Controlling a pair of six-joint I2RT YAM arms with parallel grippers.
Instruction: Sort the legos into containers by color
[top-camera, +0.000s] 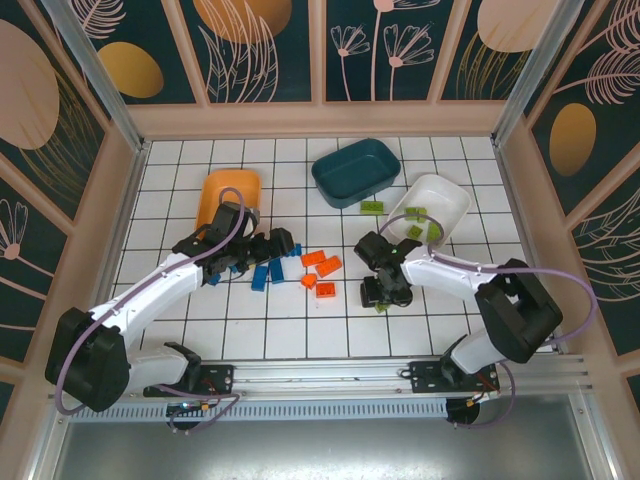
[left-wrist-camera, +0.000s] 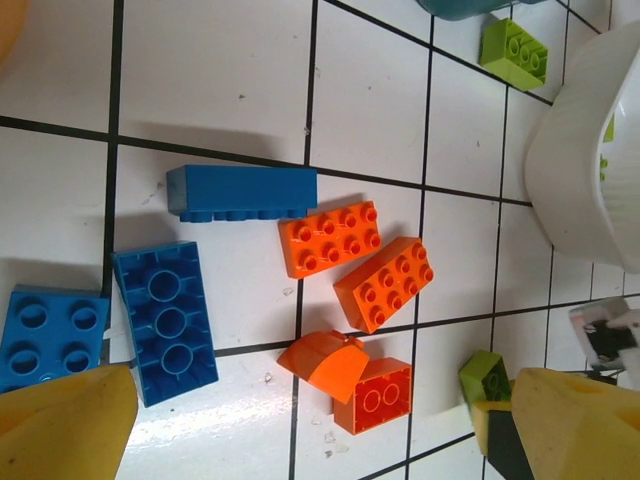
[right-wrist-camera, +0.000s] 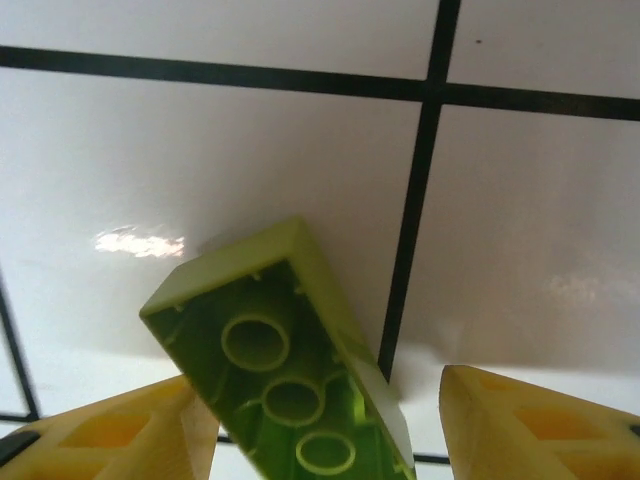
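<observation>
My right gripper should next move slightly down over the lime green brick (right-wrist-camera: 280, 370), because the brick is already between its open fingers. Then it should close.
My left gripper (top-camera: 283, 245) (left-wrist-camera: 320, 435) is open wide above the loose legos. Below its gap lie a curved orange piece (left-wrist-camera: 325, 362) and a square orange brick (left-wrist-camera: 378, 397). Two longer orange bricks (left-wrist-camera: 330, 238) (left-wrist-camera: 385, 282) lie just beyond, and blue bricks (left-wrist-camera: 243, 192) (left-wrist-camera: 165, 320) (left-wrist-camera: 45, 335) to the left. My right gripper (top-camera: 378, 293) (right-wrist-camera: 335, 430) is open around a lime green brick (right-wrist-camera: 280, 370), which shows its hollow underside. The brick leans by the left finger (right-wrist-camera: 120, 435), apart from the right one. The orange (top-camera: 215, 190), teal (top-camera: 330, 178) and white (top-camera: 455, 205) trays stand at the back.
Green bricks (top-camera: 413, 214) lie in the white tray, and one green brick (top-camera: 372, 207) (left-wrist-camera: 513, 52) lies on the tiles between the teal and white trays. A wooden wall rims the tiled table.
</observation>
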